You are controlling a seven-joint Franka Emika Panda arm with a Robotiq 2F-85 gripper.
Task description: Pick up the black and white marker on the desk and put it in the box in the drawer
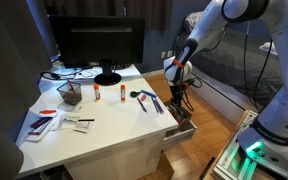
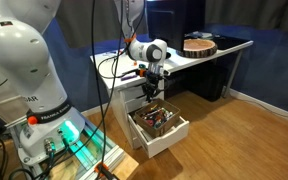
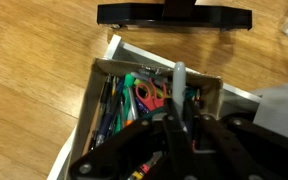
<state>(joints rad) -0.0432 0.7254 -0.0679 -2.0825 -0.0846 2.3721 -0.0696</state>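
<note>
The marker in my gripper still hangs above the cardboard box (image 3: 149,68). I will lower it next toward the pens beside the red-handled scissors (image 3: 152,93).
My gripper (image 3: 176,125) is shut on the black and white marker (image 3: 180,80), whose pale end sticks out past the fingers. It hangs just above the cardboard box (image 3: 149,68) in the open white drawer (image 3: 242,95). The box is full of pens and red-handled scissors (image 3: 152,93). In both exterior views the gripper (image 1: 181,92) (image 2: 151,93) points down beside the white desk (image 1: 104,128), over the pulled-out drawer (image 1: 182,128) (image 2: 160,128).
On the desk stand a black monitor (image 1: 104,45), a dark cup (image 1: 71,95), glue sticks (image 1: 109,93), loose pens (image 1: 147,100) and papers (image 1: 44,122). A black base (image 3: 174,15) lies on the wooden floor.
</note>
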